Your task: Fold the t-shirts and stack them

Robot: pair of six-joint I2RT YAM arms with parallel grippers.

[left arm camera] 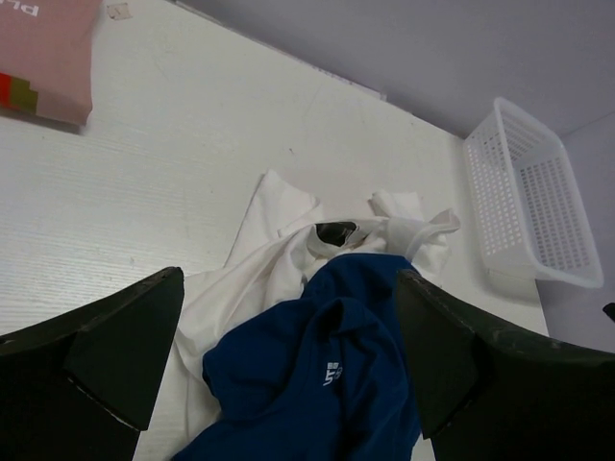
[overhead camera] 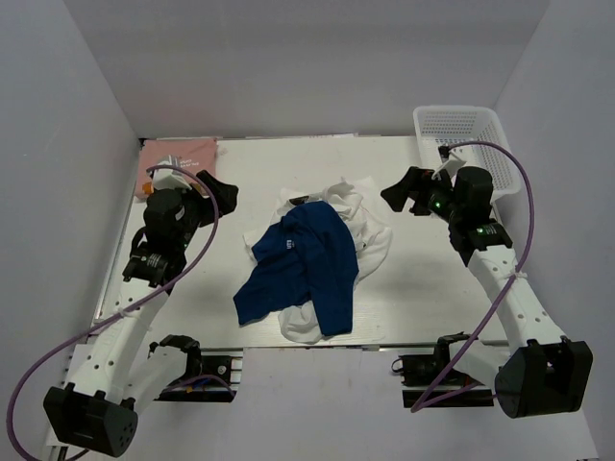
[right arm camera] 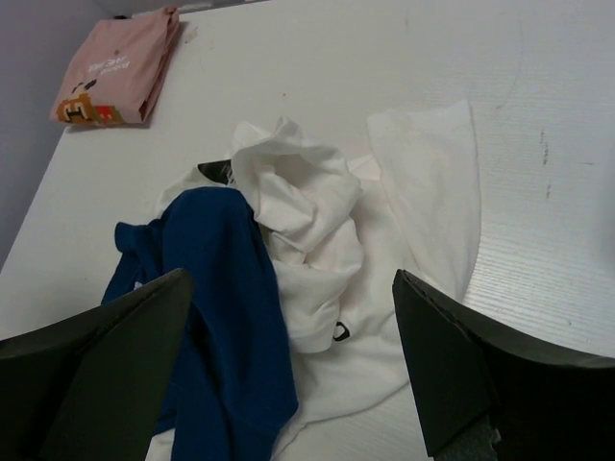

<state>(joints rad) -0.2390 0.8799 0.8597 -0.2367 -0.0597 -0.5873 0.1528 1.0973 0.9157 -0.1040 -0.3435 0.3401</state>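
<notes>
My right gripper moves away from the basket and down onto the navy t-shirt's far fold next.
A navy blue t-shirt [overhead camera: 303,264] with small white lettering lies crumpled on top of a white t-shirt [overhead camera: 370,226] in the middle of the table. Both show in the left wrist view, navy [left arm camera: 317,384] and white [left arm camera: 259,259], and in the right wrist view, navy [right arm camera: 221,317] and white [right arm camera: 327,240]. A folded pink t-shirt [overhead camera: 178,156] with brown print lies at the far left corner; it also shows in the right wrist view [right arm camera: 115,72]. My left gripper [overhead camera: 219,189] is open and empty, left of the pile. My right gripper [overhead camera: 402,192] is open and empty, right of the pile.
A white plastic lattice basket [overhead camera: 466,144] stands at the far right corner, just behind my right arm; it also shows in the left wrist view [left arm camera: 528,192]. Grey walls close in the table on three sides.
</notes>
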